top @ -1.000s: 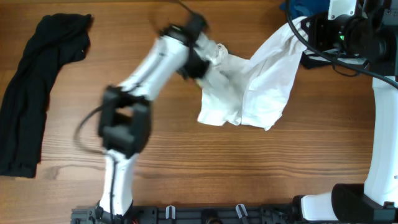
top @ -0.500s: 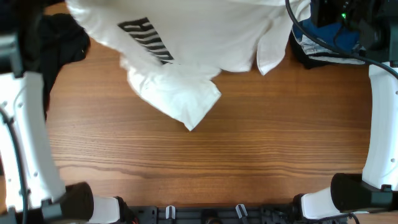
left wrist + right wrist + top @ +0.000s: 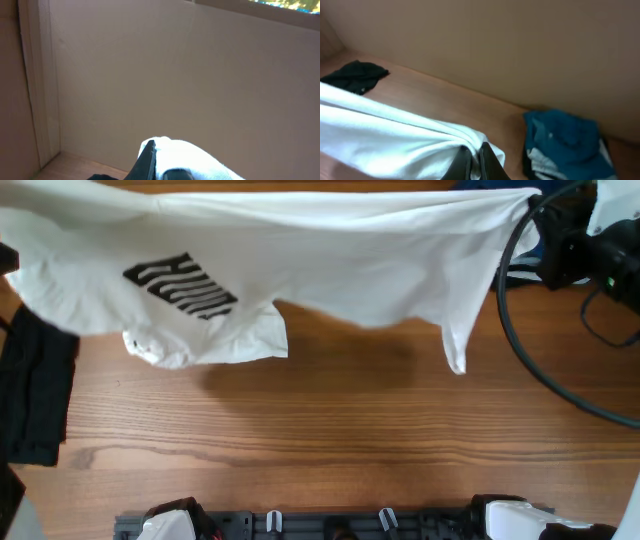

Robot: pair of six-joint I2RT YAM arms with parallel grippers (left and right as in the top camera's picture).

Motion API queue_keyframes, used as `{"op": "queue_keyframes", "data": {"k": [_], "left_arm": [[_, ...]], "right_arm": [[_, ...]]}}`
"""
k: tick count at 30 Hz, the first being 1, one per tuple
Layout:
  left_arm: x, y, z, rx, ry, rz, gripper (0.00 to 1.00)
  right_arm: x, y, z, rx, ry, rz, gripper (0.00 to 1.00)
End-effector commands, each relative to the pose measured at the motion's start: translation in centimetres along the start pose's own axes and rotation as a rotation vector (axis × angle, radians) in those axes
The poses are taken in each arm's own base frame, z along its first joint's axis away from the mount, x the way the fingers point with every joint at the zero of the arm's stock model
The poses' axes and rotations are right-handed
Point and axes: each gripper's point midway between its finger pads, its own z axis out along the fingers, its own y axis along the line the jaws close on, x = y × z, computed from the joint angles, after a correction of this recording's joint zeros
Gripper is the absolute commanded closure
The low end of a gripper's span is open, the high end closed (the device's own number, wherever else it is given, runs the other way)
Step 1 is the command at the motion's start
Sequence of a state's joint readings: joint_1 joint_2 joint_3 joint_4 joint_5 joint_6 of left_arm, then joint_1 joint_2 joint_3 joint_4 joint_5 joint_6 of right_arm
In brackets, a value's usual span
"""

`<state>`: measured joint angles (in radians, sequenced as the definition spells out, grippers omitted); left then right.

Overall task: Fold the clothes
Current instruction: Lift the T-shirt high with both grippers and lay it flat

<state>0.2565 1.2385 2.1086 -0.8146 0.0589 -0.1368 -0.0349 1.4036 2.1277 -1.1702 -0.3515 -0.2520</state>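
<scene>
I will next lower my right gripper and pull it back toward my base, to release the T-shirt's bunched corner on the clear, bare wood of the table below it.
The white T-shirt (image 3: 350,255) hangs stretched above the table, across the top of the overhead view. Its black print (image 3: 180,285) faces up at the left, and a sleeve (image 3: 455,340) droops at the right. In the right wrist view my right gripper (image 3: 476,152) is shut on a bunched corner of the white T-shirt (image 3: 385,140). My left gripper (image 3: 156,152) is shut on the other end of the T-shirt (image 3: 195,157), which wraps over one dark finger (image 3: 147,161). The left gripper lies outside the overhead view.
A black garment (image 3: 35,395) lies on the wooden table (image 3: 330,450) at the left edge. A blue and grey pile of clothes (image 3: 565,142) sits at the back right, beside the right arm (image 3: 585,250). A beige wall (image 3: 175,75) stands behind the table.
The T-shirt has gone from a bunched heap to a wide sheet pulled taut between both grippers. The left arm swung away to the left, out of the overhead view.
</scene>
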Motion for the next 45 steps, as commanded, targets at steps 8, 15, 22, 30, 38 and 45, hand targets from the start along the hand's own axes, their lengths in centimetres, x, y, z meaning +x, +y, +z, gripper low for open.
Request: {"op": "queue_keyframes", "data": {"k": [8,15,22,30,38,45], "left_arm": [[9.3,3.9,20.9,-0.040,0.087,0.017,0.96],[-1.8,0.8,19.9,0.079,-0.321,0.050,0.96],[3.7,1.2,19.6,0.065,-0.012,0.110,0.96],[25.3,5.1,15.2,-0.060,0.865,0.015,0.96],[31.0,5.7,6.5,-0.234,1.280,-0.177,0.96],[38.6,5.4,2.3,-0.360,1.560,-0.138,0.96]], "right_arm": [[-3.6,-6.5,20.4,0.026,-0.196,-0.173,0.96],[-12.6,-7.4,17.5,0.105,-0.558,-0.220,0.96],[-6.3,-5.9,20.7,-0.024,-0.276,-0.165,0.96],[7.9,-1.8,23.2,-0.257,0.252,0.054,0.96],[16.4,2.5,17.1,-0.394,0.693,0.254,0.96],[21.0,4.3,14.2,-0.348,0.906,0.334,0.95]]}}
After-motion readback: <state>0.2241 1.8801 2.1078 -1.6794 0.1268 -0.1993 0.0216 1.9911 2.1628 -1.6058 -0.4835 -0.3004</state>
